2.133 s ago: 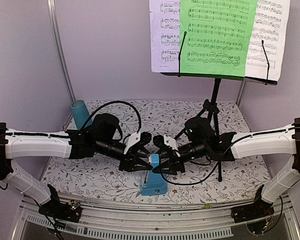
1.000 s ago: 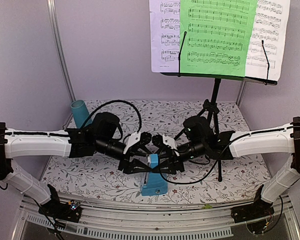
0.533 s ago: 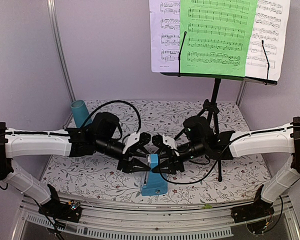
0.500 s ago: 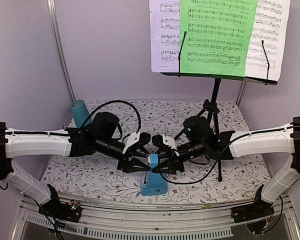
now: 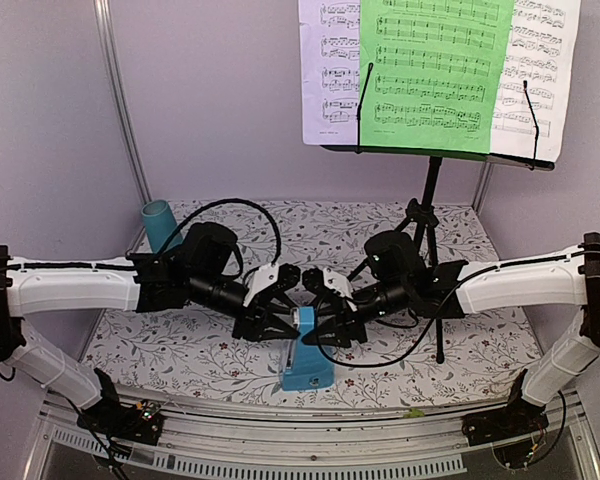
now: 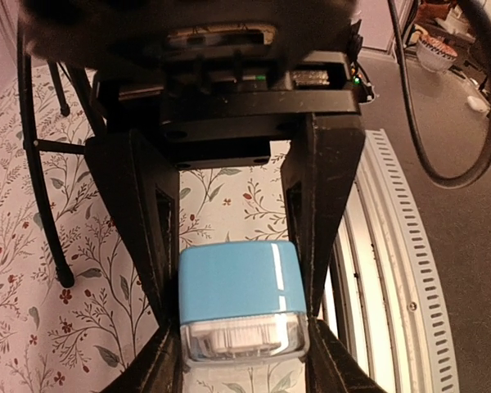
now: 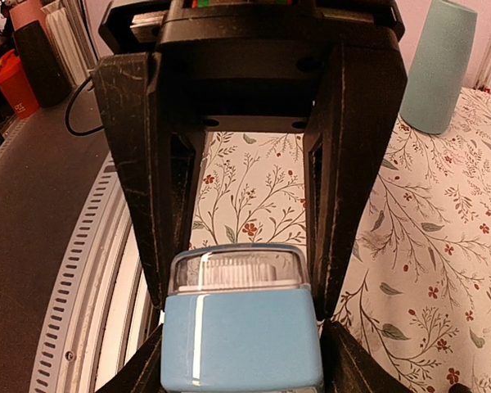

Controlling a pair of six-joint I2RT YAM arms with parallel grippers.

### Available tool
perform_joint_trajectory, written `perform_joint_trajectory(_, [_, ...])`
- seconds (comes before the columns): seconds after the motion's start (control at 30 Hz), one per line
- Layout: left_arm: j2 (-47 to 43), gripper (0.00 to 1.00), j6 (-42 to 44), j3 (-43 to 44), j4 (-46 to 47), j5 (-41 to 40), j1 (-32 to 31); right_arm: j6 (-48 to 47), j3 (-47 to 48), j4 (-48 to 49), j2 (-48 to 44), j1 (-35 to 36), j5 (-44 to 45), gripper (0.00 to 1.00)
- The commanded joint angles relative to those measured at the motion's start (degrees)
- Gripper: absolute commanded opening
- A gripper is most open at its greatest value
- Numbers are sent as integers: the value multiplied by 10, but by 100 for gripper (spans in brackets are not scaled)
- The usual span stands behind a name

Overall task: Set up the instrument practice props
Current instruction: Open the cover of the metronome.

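Note:
I will next draw the clear cover off with my left gripper, swing outward and tilt down to release it on the empty patch of floral tabletop beside the metronome.
The small blue metronome (image 5: pixel 307 352) stands upright on the floral table near its front edge. My left gripper (image 5: pixel 284 328) and right gripper (image 5: pixel 326 330) meet nose to nose at its upper part. In the left wrist view my left gripper (image 6: pixel 244 340) has both fingers against the sides of the metronome (image 6: pixel 241 282). The right wrist view shows my right gripper (image 7: pixel 241 348) shut on the metronome (image 7: pixel 241 336) too. At the back right, the black music stand (image 5: pixel 436 157) carries a green sheet-music page (image 5: pixel 435 70) over white sheet-music pages (image 5: pixel 328 70).
A teal cup (image 5: pixel 160 226) stands at the back left, and the same teal cup (image 7: pixel 439 65) shows in the right wrist view. The stand's tripod legs (image 5: pixel 438 300) spread behind my right arm. The ribbed table rail (image 5: pixel 310 445) runs just in front of the metronome.
My left gripper's jaws are still closed on the metronome's sides and it has edged slightly left. The right gripper and the metronome have edged slightly left too.

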Motion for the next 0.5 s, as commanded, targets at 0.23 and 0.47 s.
perform_joint_trajectory(0.23, [-59, 17, -65, -11, 71, 90, 27, -14, -15, -92, 42, -6, 91, 0])
perform_joint_trajectory(0.47, [-58, 11, -99, -28, 118, 119, 43, -16, -15, -97, 38, -6, 99, 0])
